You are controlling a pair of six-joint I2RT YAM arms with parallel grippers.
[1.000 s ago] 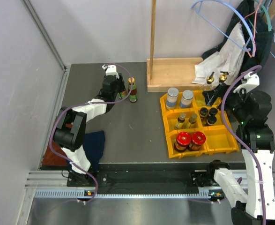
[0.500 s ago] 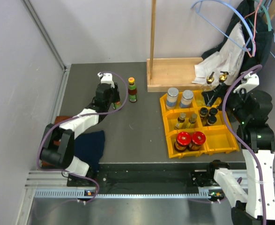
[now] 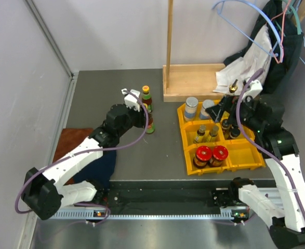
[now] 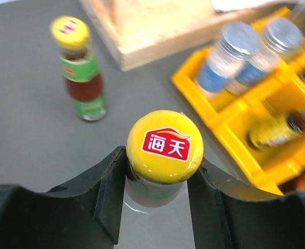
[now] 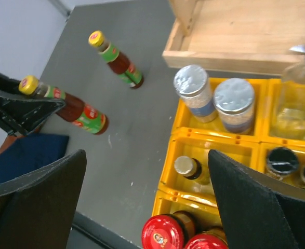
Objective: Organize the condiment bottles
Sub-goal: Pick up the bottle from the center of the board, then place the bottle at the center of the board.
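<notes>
Next, the left gripper moves back and to the right in the top view and releases its bottle beside the yellow bin, where the tabletop is clear.
My left gripper (image 3: 143, 117) is shut on the neck of a yellow-capped, green-labelled red sauce bottle (image 3: 149, 124), just under the cap (image 4: 165, 145). The bottle leans, left of the yellow bin (image 3: 246, 155). A second, matching bottle (image 3: 146, 97) stands free behind it and also shows in the left wrist view (image 4: 80, 72). The bin holds two silver-lidded jars (image 5: 193, 89), small dark bottles (image 5: 186, 168), two red-lidded jars (image 3: 211, 153) and a clear gold-stoppered bottle (image 5: 297, 104). My right gripper (image 3: 221, 110) hangs open and empty above the bin's back compartments.
A wooden tray with an upright post (image 3: 194, 83) stands behind the bin. Clothes and hangers (image 3: 266, 46) pile up at the back right. A dark blue cloth (image 3: 103, 161) and a brown mat (image 3: 71, 140) lie at the near left.
My left gripper has brought one sauce bottle nearer and to the right, away from its twin. My right arm has swung left over the bin.
</notes>
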